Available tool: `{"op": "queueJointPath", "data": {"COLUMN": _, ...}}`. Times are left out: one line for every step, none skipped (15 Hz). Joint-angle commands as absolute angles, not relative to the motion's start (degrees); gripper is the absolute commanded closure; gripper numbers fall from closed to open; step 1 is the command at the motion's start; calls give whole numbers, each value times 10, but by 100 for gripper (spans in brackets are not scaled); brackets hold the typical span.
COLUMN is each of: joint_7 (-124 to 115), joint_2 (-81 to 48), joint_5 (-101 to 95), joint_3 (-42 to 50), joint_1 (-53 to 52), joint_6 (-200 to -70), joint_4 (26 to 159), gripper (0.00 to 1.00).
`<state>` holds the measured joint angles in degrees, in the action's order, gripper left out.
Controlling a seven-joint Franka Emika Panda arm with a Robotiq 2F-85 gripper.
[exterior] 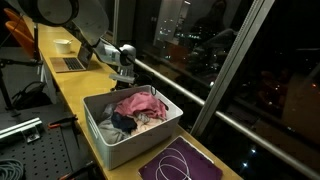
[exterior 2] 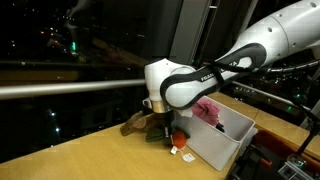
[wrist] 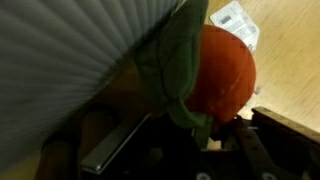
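Observation:
The robot's gripper needs to rise from the bench next, then move across over the pink clothes in the white bin (exterior 2: pixel 232 140).
In the wrist view a soft orange-red round toy (wrist: pixel 225 70) with a green cloth leaf (wrist: pixel 172 60) fills the middle, lying on the wooden bench by the white bin's side. A white tag (wrist: pixel 236 20) lies beyond it. My gripper (wrist: pixel 195 135) has its dark fingers (wrist: pixel 262 145) closed in on the leaf and the toy's near edge. In an exterior view the gripper (exterior 2: pixel 165 130) points down at the bench with the toy (exterior 2: pixel 179 138) just under it, beside the white bin (exterior 2: pixel 232 140). In both exterior views the arm reaches to the window side; the gripper (exterior: pixel 125 72) sits past the bin.
A white bin (exterior: pixel 100 140) holds pink and mixed clothes (exterior: pixel 138 106). A purple mat (exterior: pixel 185 162) with a white cable lies near the bench's front. A laptop (exterior: pixel 70 63) sits farther back. Glass and a metal rail (exterior 2: pixel 60 88) run close behind the gripper.

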<state>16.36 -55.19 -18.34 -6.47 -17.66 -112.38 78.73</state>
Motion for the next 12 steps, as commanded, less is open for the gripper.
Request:
{"op": "queueJointPath", "data": {"joint_7": 168, "joint_2": -514, "joint_5": -185, "joint_3": -71, "joint_1": -175, "joint_6": -1109, "joint_4": 787, "gripper": 97}}
{"op": "queueJointPath", "data": {"joint_7": 166, "joint_2": -498, "joint_5": -186, "joint_3": -70, "joint_1": -174, "joint_6": -1109, "joint_4": 793, "gripper": 97}}
{"op": "queueJointPath", "data": {"joint_7": 163, "joint_2": -477, "joint_5": -188, "joint_3": -69, "joint_1": -174, "joint_6": -1110, "joint_4": 803, "gripper": 97}}
{"op": "queueJointPath", "data": {"joint_7": 162, "joint_2": -458, "joint_5": -189, "joint_3": -68, "joint_1": -173, "joint_6": -1109, "joint_4": 808, "gripper": 97}}
{"op": "queueJointPath", "data": {"joint_7": 159, "joint_2": -434, "joint_5": -190, "joint_3": -66, "joint_1": -171, "joint_6": -1109, "joint_4": 818, "gripper": 97}}
{"op": "queueJointPath", "data": {"joint_7": 155, "joint_2": -410, "joint_5": -191, "joint_3": -64, "joint_1": -169, "joint_6": -1108, "joint_4": 828, "gripper": 97}}
{"op": "queueJointPath", "data": {"joint_7": 151, "joint_2": -386, "joint_5": -191, "joint_3": -62, "joint_1": -165, "joint_6": -1108, "joint_4": 838, "gripper": 97}}
{"op": "queueJointPath", "data": {"joint_7": 149, "joint_2": -360, "joint_5": -191, "joint_3": -60, "joint_1": -160, "joint_6": -1109, "joint_4": 851, "gripper": 97}}
{"op": "queueJointPath", "data": {"joint_7": 147, "joint_2": -335, "joint_5": -189, "joint_3": -58, "joint_1": -152, "joint_6": -1112, "joint_4": 865, "gripper": 97}}
{"op": "queueJointPath", "data": {"joint_7": 146, "joint_2": -313, "joint_5": -189, "joint_3": -55, "joint_1": -143, "joint_6": -1113, "joint_4": 879, "gripper": 97}}
{"op": "queueJointPath", "data": {"joint_7": 146, "joint_2": -290, "joint_5": -187, "joint_3": -52, "joint_1": -132, "joint_6": -1116, "joint_4": 896, "gripper": 97}}
{"op": "queueJointPath", "data": {"joint_7": 145, "joint_2": -271, "joint_5": -186, "joint_3": -49, "joint_1": -121, "joint_6": -1119, "joint_4": 912, "gripper": 97}}
